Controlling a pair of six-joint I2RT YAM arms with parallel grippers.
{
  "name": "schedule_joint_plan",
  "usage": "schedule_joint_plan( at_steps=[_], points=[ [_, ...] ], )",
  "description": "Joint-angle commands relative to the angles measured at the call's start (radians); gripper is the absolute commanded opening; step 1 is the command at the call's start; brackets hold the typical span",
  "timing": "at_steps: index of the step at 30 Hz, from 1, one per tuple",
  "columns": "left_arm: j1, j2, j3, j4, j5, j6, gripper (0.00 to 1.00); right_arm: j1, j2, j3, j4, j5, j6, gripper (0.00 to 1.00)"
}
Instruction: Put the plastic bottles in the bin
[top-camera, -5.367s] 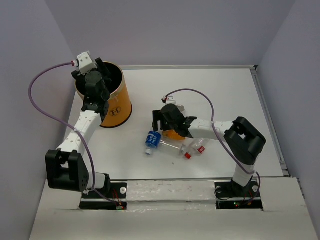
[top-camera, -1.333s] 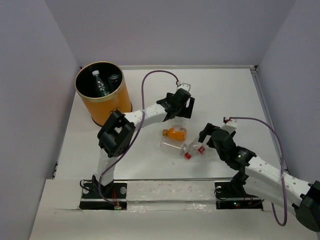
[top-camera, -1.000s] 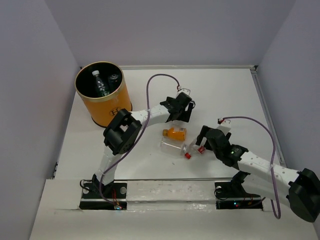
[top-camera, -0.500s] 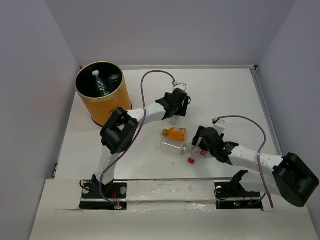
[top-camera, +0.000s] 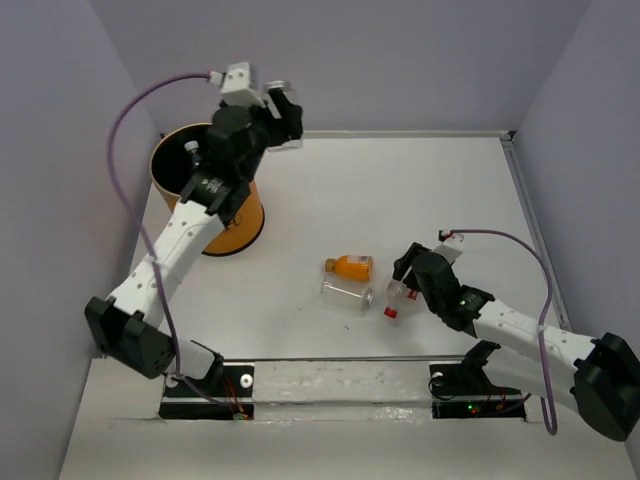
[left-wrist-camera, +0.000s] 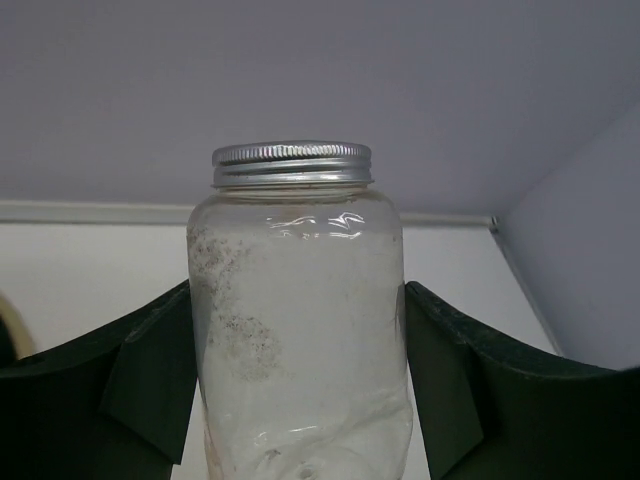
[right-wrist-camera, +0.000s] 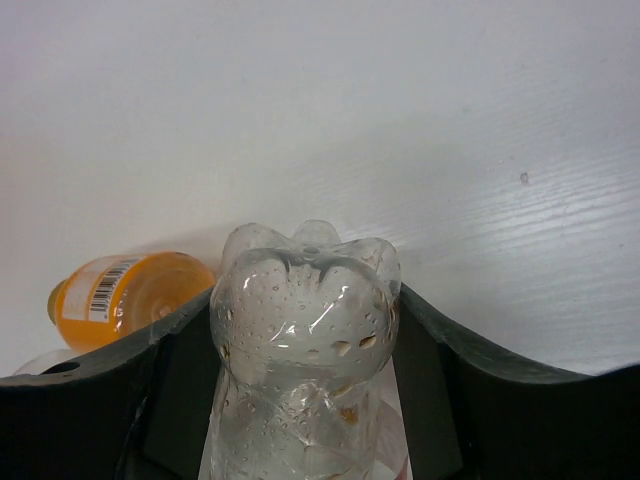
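My right gripper climbs outward and to the left in the top view next, over the bin's opening (top-camera: 174, 164) to release, since the bin's rim stands far above the table.
My left gripper (top-camera: 281, 112) is raised high, just right of the bin's mouth in the top view. It is shut on a clear plastic bottle with a silver cap (left-wrist-camera: 296, 300), which stands upright between the fingers (left-wrist-camera: 150, 370). The bin (top-camera: 243, 215) is an orange bucket, partly hidden by the left arm. My right gripper (top-camera: 404, 284) is low over the table, shut on a clear bottle with a red cap (top-camera: 392, 306); its dimpled base (right-wrist-camera: 305, 320) faces the wrist camera. An orange-filled bottle (top-camera: 351, 266) and a clear bottle (top-camera: 346, 293) lie just left of it.
The orange bottle (right-wrist-camera: 125, 292) lies close to the right gripper's left finger. A raised edge runs along the table's right side (top-camera: 535, 235). Grey walls close in the back and both sides.
The left arm has swung up and left from the table's middle to beside the bin, carrying the silver-capped bottle. The right gripper has closed on the red-capped bottle and shifted it slightly.
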Motion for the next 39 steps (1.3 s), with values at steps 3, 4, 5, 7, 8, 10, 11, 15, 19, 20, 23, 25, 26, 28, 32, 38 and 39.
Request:
schedule_joint_plan(
  at_steps=[3, 4, 5, 7, 8, 10, 11, 15, 19, 20, 23, 25, 26, 28, 32, 38, 39],
  points=[
    [0.259, -0.222, -0.084, 0.000, -0.103, -0.012, 0.61, -0.006, -0.117, 0.075, 0.005, 0.070, -0.165, 0.40],
    [0.335, -0.243, -0.094, 0.003, -0.110, -0.010, 0.61, -0.006, -0.132, 0.096, 0.002, 0.052, -0.171, 0.40],
    [0.369, -0.253, -0.105, 0.006, -0.123, -0.006, 0.62, -0.006, -0.140, 0.103, -0.001, 0.045, -0.176, 0.41],
    [0.423, -0.259, -0.144, 0.021, -0.165, 0.014, 0.63, -0.006, -0.155, 0.116, -0.003, 0.029, -0.192, 0.41],
    [0.451, -0.263, -0.159, 0.045, -0.189, 0.019, 0.63, -0.006, -0.167, 0.132, -0.003, 0.022, -0.202, 0.41],
    [0.463, -0.268, -0.216, 0.081, -0.248, 0.031, 0.64, -0.006, -0.169, 0.155, -0.005, 0.006, -0.235, 0.41],
    [0.465, -0.270, -0.234, 0.099, -0.261, 0.046, 0.65, -0.006, -0.169, 0.167, -0.006, -0.019, -0.246, 0.41],
    [0.466, -0.253, -0.347, 0.173, -0.344, 0.057, 0.68, -0.006, -0.158, 0.253, 0.009, -0.088, -0.278, 0.40],
    [0.468, -0.248, -0.453, 0.295, -0.441, 0.120, 0.73, 0.004, -0.093, 0.352, 0.084, -0.145, -0.315, 0.38],
    [0.468, -0.242, -0.467, 0.332, -0.461, 0.134, 0.74, 0.004, -0.068, 0.386, 0.097, -0.165, -0.324, 0.38],
    [0.469, -0.233, -0.483, 0.348, -0.485, 0.168, 0.84, 0.059, 0.058, 0.500, 0.153, -0.191, -0.380, 0.38],
    [0.469, -0.242, -0.486, 0.343, -0.472, 0.148, 0.99, 0.105, 0.125, 0.622, 0.193, -0.191, -0.427, 0.38],
    [0.469, -0.260, -0.484, 0.339, -0.458, 0.140, 0.99, 0.115, 0.191, 0.699, 0.213, -0.209, -0.445, 0.38],
    [0.469, -0.280, -0.467, 0.317, -0.429, 0.114, 0.99, 0.134, 0.257, 0.773, 0.271, -0.221, -0.493, 0.38],
    [0.469, -0.371, -0.405, 0.227, -0.346, 0.062, 0.99, 0.155, 0.421, 0.969, 0.333, -0.263, -0.568, 0.38],
    [0.477, -0.516, -0.386, 0.196, -0.179, 0.011, 0.99, 0.165, 0.644, 1.216, 0.431, -0.339, -0.637, 0.38],
    [0.480, -0.545, -0.386, 0.196, -0.157, 0.004, 0.99, 0.165, 0.673, 1.245, 0.439, -0.352, -0.640, 0.38]
  ],
)
